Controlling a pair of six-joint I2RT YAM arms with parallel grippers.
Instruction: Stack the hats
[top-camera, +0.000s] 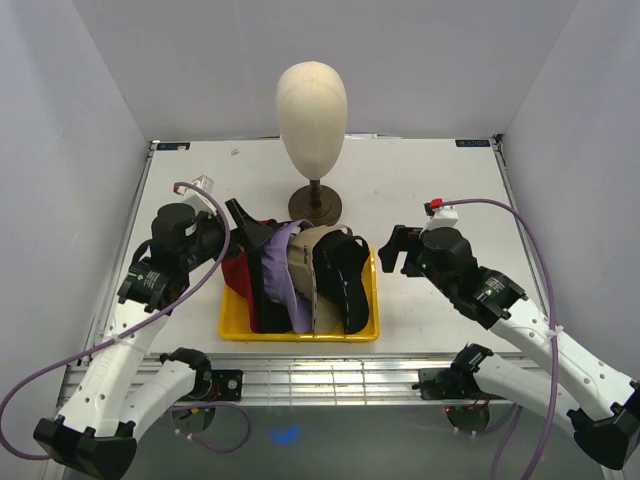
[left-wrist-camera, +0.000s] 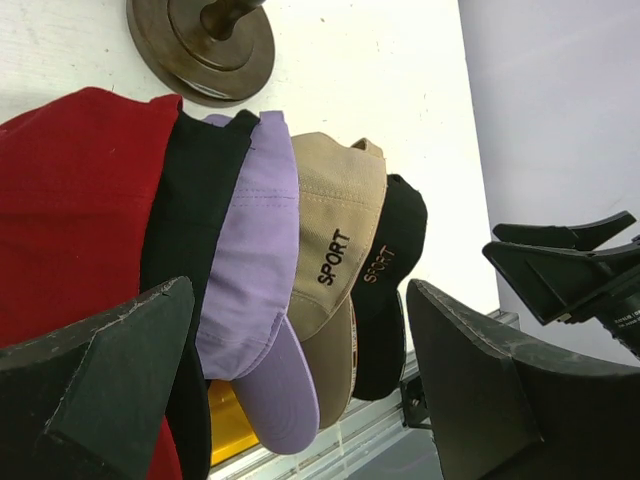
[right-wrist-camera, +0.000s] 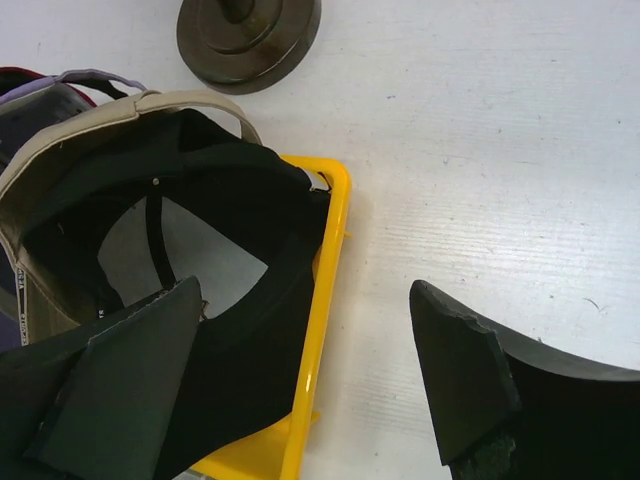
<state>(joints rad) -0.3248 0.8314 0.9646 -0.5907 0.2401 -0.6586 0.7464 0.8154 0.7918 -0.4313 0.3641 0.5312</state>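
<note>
The end black hat's brim (top-camera: 347, 295) is below my right gripper, to its left in the top view. I should next go over the tray (top-camera: 300, 335) and down onto it.
Several hats stand nested on edge in a yellow tray (top-camera: 300, 335). From left to right they are red (top-camera: 236, 272), black (top-camera: 262, 290), lavender (top-camera: 285, 270), tan (top-camera: 308, 255) and another black one (top-camera: 340, 280). My left gripper (top-camera: 250, 225) is open and empty above the row's far left end. In the left wrist view its jaws (left-wrist-camera: 298, 290) frame the lavender (left-wrist-camera: 250, 250) and tan "SPORT" (left-wrist-camera: 335, 200) hats. My right gripper (top-camera: 392, 250) is open and empty just right of the tray. In the right wrist view it (right-wrist-camera: 305, 290) straddles the tray rim (right-wrist-camera: 325, 290) and the black hat's (right-wrist-camera: 230, 330) open underside.
A cream mannequin head (top-camera: 312, 105) stands on a dark round base (top-camera: 315, 205) just behind the tray. The base also shows in the left wrist view (left-wrist-camera: 200, 45) and the right wrist view (right-wrist-camera: 250, 35). White walls enclose the table on three sides.
</note>
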